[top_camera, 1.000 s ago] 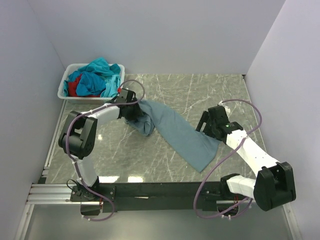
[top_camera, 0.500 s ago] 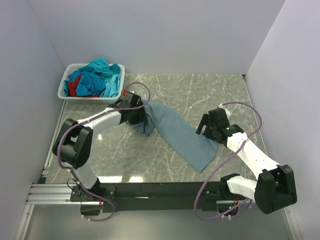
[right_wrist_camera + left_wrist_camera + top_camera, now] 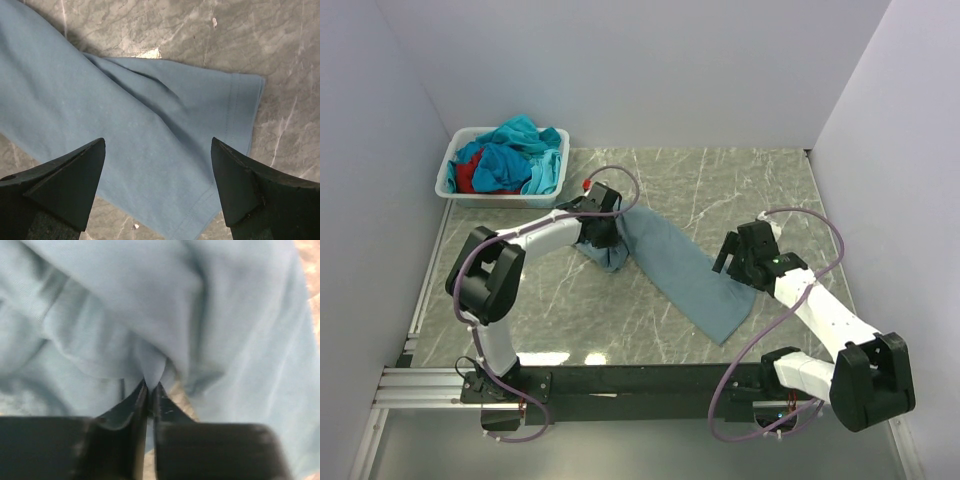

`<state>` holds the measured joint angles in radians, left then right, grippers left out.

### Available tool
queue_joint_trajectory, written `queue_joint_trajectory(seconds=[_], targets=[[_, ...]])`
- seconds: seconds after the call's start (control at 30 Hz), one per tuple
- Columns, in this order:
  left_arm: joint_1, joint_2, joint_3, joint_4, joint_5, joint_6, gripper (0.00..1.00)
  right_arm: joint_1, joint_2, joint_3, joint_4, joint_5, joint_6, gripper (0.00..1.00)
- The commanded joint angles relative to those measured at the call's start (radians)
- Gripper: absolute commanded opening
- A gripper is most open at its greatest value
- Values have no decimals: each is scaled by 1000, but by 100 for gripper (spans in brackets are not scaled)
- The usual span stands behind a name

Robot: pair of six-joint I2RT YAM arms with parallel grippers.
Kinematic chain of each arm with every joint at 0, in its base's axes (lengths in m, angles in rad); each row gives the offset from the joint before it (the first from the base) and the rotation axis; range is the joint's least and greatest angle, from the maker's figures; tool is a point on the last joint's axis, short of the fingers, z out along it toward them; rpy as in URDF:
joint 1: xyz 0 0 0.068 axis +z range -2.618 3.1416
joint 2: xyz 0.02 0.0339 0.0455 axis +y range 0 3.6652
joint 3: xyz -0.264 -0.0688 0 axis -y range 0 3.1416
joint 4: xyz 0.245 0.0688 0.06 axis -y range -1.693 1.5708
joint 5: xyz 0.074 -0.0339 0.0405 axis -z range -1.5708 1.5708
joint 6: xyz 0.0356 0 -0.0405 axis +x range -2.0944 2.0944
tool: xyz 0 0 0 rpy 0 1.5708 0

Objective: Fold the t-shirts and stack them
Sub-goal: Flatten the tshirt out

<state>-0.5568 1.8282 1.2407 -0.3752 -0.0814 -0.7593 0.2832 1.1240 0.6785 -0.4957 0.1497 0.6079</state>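
The right gripper moves back and down next onto the t-shirt's free end at its near corner (image 3: pixel 722 338) (image 3: pixel 179 234), which is below that gripper and toward my base.
A dusty grey-blue t-shirt (image 3: pixel 680 270) lies in a long diagonal band across the marble table, bunched at its upper left end. My left gripper (image 3: pixel 605 232) sits on that bunched end. In the left wrist view the left gripper (image 3: pixel 150 385) is shut, pinching a fold of the grey-blue t-shirt (image 3: pixel 150 315). My right gripper (image 3: pixel 732 262) hovers over the band's lower right part. In the right wrist view the right gripper (image 3: pixel 159 147) stands wide open above the hemmed end of the t-shirt (image 3: pixel 150 145), touching nothing. Teal, blue and red t-shirts (image 3: pixel 510 160) are piled in the basket.
A white plastic basket (image 3: pixel 448 182) stands at the table's back left corner. Grey walls close in the left, back and right sides. The black rail (image 3: pixel 640 380) with the arm bases runs along the near edge.
My left gripper has slid right along the shirt's bunched end and closed on a fold of it. The right gripper has barely moved and stays open.
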Motion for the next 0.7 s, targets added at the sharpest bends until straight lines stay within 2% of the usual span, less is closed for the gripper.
queue_joint_trajectory(seconds=[0.0,0.13,0.23,0.43,0.57,0.67], targets=[[3,-9,37,-51,-103,-17,1,-4,-41,-19,-9,-2,9,92],[3,-52,10,-33,-116,-14,1,-3,-75,-39,-69,-119,13,91],[3,-108,-47,-10,-112,-9,1,36,-102,-59,-138,-238,-17,86],[3,-213,-180,-1,-112,-17,1,345,-115,-19,-358,-93,117,86],[3,-265,-236,5,-132,-20,1,384,-145,-69,-409,-42,188,85],[3,-288,-256,5,-147,-11,1,387,-141,-103,-380,-50,185,83]])
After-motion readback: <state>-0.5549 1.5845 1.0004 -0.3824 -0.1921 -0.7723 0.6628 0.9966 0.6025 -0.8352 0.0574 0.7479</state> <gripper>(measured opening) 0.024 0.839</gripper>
